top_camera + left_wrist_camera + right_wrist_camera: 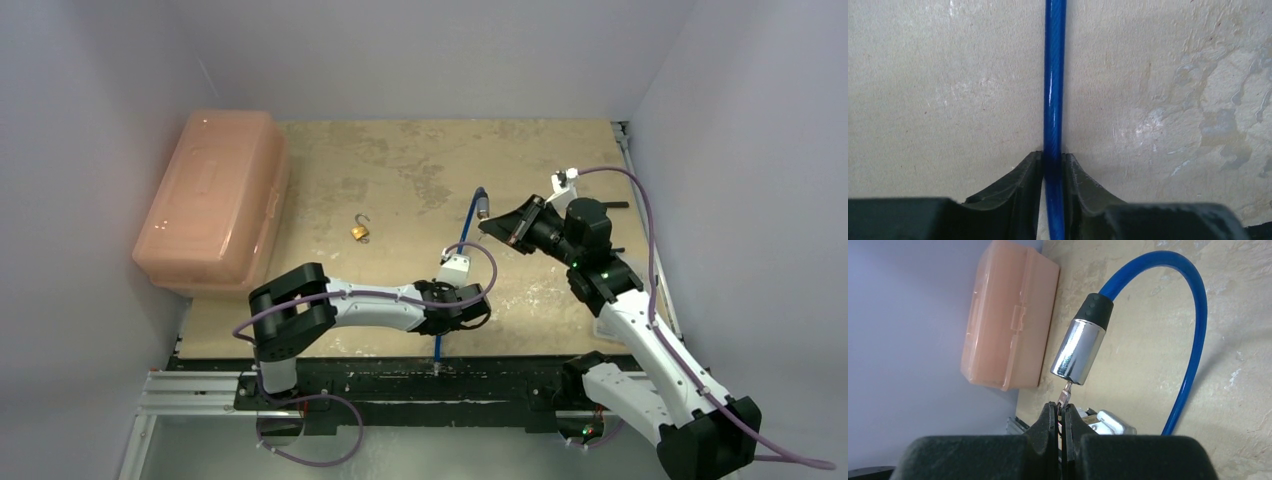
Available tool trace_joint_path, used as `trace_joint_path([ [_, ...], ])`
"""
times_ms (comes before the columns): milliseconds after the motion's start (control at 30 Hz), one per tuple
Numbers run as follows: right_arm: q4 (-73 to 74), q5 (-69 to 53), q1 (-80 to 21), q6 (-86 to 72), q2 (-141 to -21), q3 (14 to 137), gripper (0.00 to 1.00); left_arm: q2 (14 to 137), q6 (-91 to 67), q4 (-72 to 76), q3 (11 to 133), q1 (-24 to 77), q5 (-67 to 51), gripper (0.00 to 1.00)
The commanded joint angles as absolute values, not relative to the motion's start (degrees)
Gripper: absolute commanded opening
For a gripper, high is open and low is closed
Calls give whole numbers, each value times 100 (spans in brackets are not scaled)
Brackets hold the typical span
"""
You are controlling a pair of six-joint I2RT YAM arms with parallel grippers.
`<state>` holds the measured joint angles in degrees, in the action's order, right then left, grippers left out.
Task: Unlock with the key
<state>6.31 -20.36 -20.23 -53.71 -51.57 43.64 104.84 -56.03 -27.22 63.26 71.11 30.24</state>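
My right gripper lowers with the hanging lock head toward the bare tabletop next and releases the small key (1065,394), as that place lies below the gripper.
A blue cable lock (462,240) runs up the table; its chrome lock head (1079,352) with a black collar hangs in the air. My left gripper (1053,159) is shut on the blue cable (1054,90) low on the table; in the top view the left gripper (462,312) sits near the front edge. My right gripper (1061,408) is shut on a small key (1065,394), whose tip is in the bottom of the lock head. In the top view the right gripper (492,227) is just below the lock head (482,205).
A pink plastic box (215,200) lies at the left of the table, also in the right wrist view (1008,315). A small brass padlock (360,231) with open shackle lies in the middle. The table's front rail (400,385) is close in front of the left gripper.
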Motion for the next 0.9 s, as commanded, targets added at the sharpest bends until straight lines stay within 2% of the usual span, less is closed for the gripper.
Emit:
trace_joint_path([
  [0, 527, -1871, -1993, -5141, -4970, 4345, 0, 10933, -5899, -3069, 6402, 7093, 3302, 8],
  [33, 566, -1858, -1987, -5114, -4932, 4342, 0, 10934, -5935, -3190, 6436, 7093, 3494, 0],
  [300, 670, -1899, -1978, -5001, -4863, 4317, 0, 10274, -6002, -3942, 6366, 6969, 4610, 0],
  [467, 114, -2078, -1978, -5032, -5065, 4135, 0, 9620, -5868, -4097, 6136, 6417, 4911, 0],
  [667, -995, -2337, -1977, -5065, -6025, 3872, 0, 9079, -5305, -3818, 5876, 5615, 5139, 0],
  [867, -1689, -2355, -1976, -5176, -7151, 3819, 0, 9209, -4623, -3298, 5936, 4947, 5154, 0],
])
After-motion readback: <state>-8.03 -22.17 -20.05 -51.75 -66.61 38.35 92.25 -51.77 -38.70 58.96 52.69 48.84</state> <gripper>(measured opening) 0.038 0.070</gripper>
